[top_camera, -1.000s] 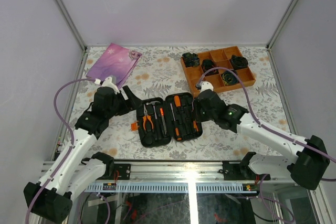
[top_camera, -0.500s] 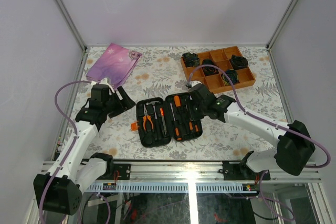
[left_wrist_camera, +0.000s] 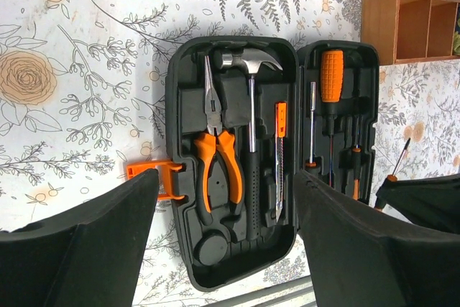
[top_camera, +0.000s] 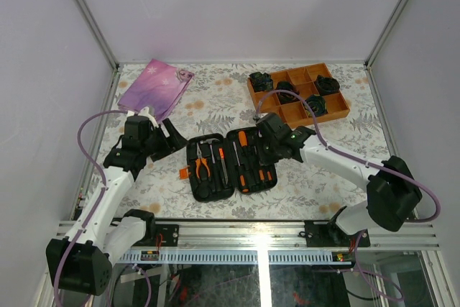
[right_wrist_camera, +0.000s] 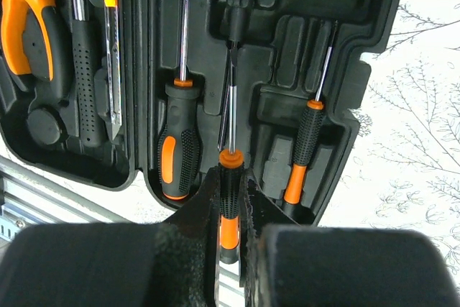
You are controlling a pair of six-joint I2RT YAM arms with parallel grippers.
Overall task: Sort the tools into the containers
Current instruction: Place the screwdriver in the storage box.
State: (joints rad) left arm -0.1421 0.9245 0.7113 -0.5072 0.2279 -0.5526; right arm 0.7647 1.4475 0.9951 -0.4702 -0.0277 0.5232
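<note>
The right gripper shifts toward the slim driver next, then lowers the thin orange-and-black driver into the empty slot [right_wrist_camera: 261,145] beside the slim driver.
The black tool case [top_camera: 215,190] lies open on the flowered table between my arms. In its left half [left_wrist_camera: 180,106] sit orange-handled pliers [left_wrist_camera: 215,159], a hammer [left_wrist_camera: 251,113] and a utility knife [left_wrist_camera: 280,156]. The right half [right_wrist_camera: 374,34] holds a thick screwdriver [right_wrist_camera: 177,152] and a slim driver [right_wrist_camera: 304,149]. My right gripper [right_wrist_camera: 230,213] is shut on a thin orange-and-black driver [right_wrist_camera: 229,185], its shaft pointing over a slot in that half. My left gripper [left_wrist_camera: 226,249] is open and holds nothing, just left of the case [top_camera: 177,137].
An orange divided tray [top_camera: 338,109] with black rolled bundles stands at the back right. A pink-purple pouch [top_camera: 154,85] lies at the back left. The case's orange tab [left_wrist_camera: 147,177] sticks out on its left side. A metal rail [top_camera: 251,231] runs along the near edge.
My right arm has reached further left and brought the thin driver over the case's right half. My left arm has shifted slightly, its gripper still open beside the case.
</note>
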